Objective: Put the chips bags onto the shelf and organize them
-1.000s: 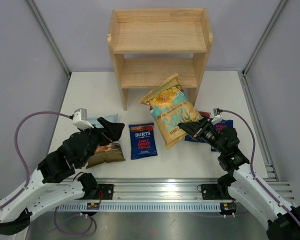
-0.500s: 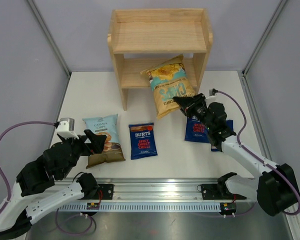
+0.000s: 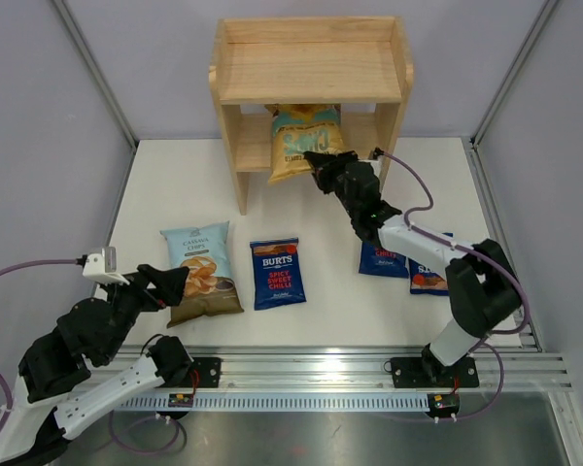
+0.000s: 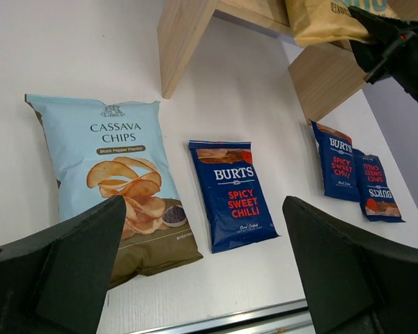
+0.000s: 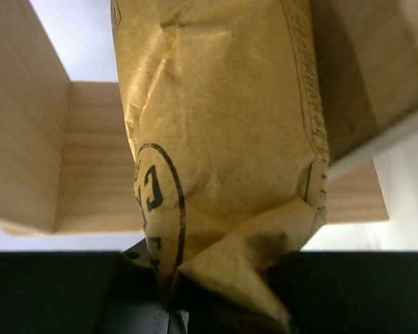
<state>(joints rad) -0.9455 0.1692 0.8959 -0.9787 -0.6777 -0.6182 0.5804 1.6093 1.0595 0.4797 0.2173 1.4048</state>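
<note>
The yellow bag in my right gripper hangs over the front edge of the shelf's lower level, so it should go outward and to the left in the top view, toward the shelf's side panel.
My right gripper is shut on the bottom edge of the yellow bag and holds it in the lower tier of the wooden shelf; the bag fills the right wrist view. The Cassava Chips bag lies flat at the front left, also in the left wrist view. One Burts bag lies in the middle, two more Burts bags at the right. My left gripper is open and empty, just left of the Cassava bag.
The metal rail with the arm bases runs along the near table edge. Grey walls and frame posts close in the sides. The right arm's cable loops above the right Burts bags.
My right gripper has carried the yellow bag from the table up and back into the shelf's lower tier. My left arm has pulled back toward the near left corner.
</note>
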